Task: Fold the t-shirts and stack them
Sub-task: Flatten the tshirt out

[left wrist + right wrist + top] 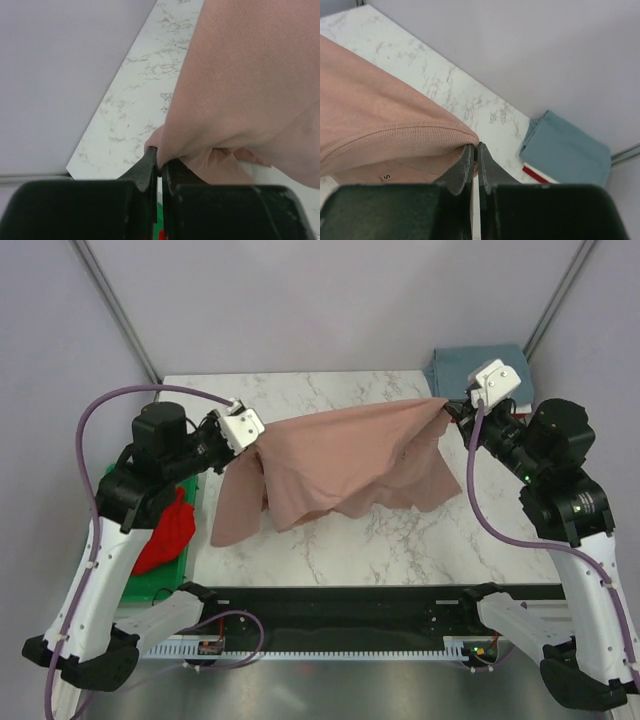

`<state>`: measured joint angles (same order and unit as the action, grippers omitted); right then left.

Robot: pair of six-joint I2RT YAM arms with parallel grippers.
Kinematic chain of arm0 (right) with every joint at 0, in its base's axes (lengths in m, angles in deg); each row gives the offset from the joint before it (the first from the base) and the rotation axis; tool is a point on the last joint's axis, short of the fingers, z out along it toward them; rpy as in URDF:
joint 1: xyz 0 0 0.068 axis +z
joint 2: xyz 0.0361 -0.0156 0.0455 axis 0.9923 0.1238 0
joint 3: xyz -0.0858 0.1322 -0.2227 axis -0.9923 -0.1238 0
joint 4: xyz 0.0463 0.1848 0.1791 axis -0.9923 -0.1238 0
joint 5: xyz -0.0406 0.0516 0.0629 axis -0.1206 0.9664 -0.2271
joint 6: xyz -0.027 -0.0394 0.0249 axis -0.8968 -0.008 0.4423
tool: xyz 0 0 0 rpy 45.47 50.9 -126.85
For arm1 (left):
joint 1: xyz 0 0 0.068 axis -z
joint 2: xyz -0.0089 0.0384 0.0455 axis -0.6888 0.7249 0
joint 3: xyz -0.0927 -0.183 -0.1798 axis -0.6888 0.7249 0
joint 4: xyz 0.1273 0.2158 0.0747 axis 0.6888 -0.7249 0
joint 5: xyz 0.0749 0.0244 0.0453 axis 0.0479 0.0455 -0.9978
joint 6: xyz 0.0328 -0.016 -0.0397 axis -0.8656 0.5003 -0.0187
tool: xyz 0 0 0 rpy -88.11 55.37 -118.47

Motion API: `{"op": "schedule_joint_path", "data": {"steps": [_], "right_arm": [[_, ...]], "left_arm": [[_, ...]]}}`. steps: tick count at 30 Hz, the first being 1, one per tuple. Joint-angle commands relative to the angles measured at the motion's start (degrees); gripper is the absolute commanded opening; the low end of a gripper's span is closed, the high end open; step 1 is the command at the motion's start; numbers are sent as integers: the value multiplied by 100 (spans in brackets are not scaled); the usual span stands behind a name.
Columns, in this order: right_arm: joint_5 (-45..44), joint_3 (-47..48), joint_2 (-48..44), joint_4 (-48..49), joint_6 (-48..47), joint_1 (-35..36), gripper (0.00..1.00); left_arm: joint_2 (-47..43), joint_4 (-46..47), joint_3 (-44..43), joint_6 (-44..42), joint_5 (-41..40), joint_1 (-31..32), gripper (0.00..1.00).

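Note:
The dusty-pink t-shirt's pinched hem hangs raised. My right gripper needs to lower this hem onto the marble table by the grey-blue t-shirt (pixel 465 365) below it and release the hem.
A dusty-pink t-shirt (pixel 345 460) hangs stretched above the marble table between my two grippers, its lower edge drooping onto the tabletop. My left gripper (pixel 252 433) is shut on the shirt's left edge (pixel 200 125). My right gripper (pixel 452 410) is shut on its right edge, pinching a ribbed hem (pixel 395 140). A bright red t-shirt (pixel 168 530) lies bunched in the green tray at the left. A folded grey-blue t-shirt (pixel 465 365) rests at the table's far right corner, also seen as the grey-blue t-shirt (pixel 570 150) in the right wrist view.
The green plastic tray (pixel 160 590) sits on the table's near left corner under the left arm. The marble table (pixel 400 540) is edged by pale walls at the back and sides. A black rail with cables runs along the near edge (pixel 340 620).

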<state>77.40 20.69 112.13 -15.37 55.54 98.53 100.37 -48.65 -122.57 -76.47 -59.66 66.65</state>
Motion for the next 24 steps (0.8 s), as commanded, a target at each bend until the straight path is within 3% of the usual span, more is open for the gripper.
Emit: {"op": "schedule_joint_path", "data": {"steps": [1,8,11,12,14,15,16,17,19,22,24], "right_arm": [[-589,-500,241,-85,-194,-26,0],[-1406,-1976,618,582,-731,-306,0],[-1337,-2443,1083,943,-820,-1052,0],[-1301,-2531,1267,1048,-802,-1272,0],[-1353,-2227,1996,1014,-706,-1746,0],[-1336,-2076,2208,944,-610,-1853,1],[-1353,-1883,2636,857,-565,-1967,19],[-1406,-1664,2814,786,-530,-1977,30],[-1241,-1145,3131,698,-530,-1986,42],[-188,-862,3142,829,-670,-1960,53],[697,-905,3141,899,-810,-1828,52]], "left_arm": [[496,726,354,-862,265,-44,2],[2524,2280,839,-671,792,-61,2],[4141,2853,-37,-4,837,-70,5],[5041,2828,-919,520,715,-70,8],[5732,2670,-1821,989,373,-70,26],[5892,2687,-2303,1192,23,-70,31],[5955,2774,-2352,1211,-146,-70,37],[5886,3010,-2309,1220,-330,-70,40],[5588,3082,-2063,1343,-919,-88,50],[5009,2820,-1475,1554,-1255,-131,60],[4709,2365,-958,1772,-1089,-158,60]]}}
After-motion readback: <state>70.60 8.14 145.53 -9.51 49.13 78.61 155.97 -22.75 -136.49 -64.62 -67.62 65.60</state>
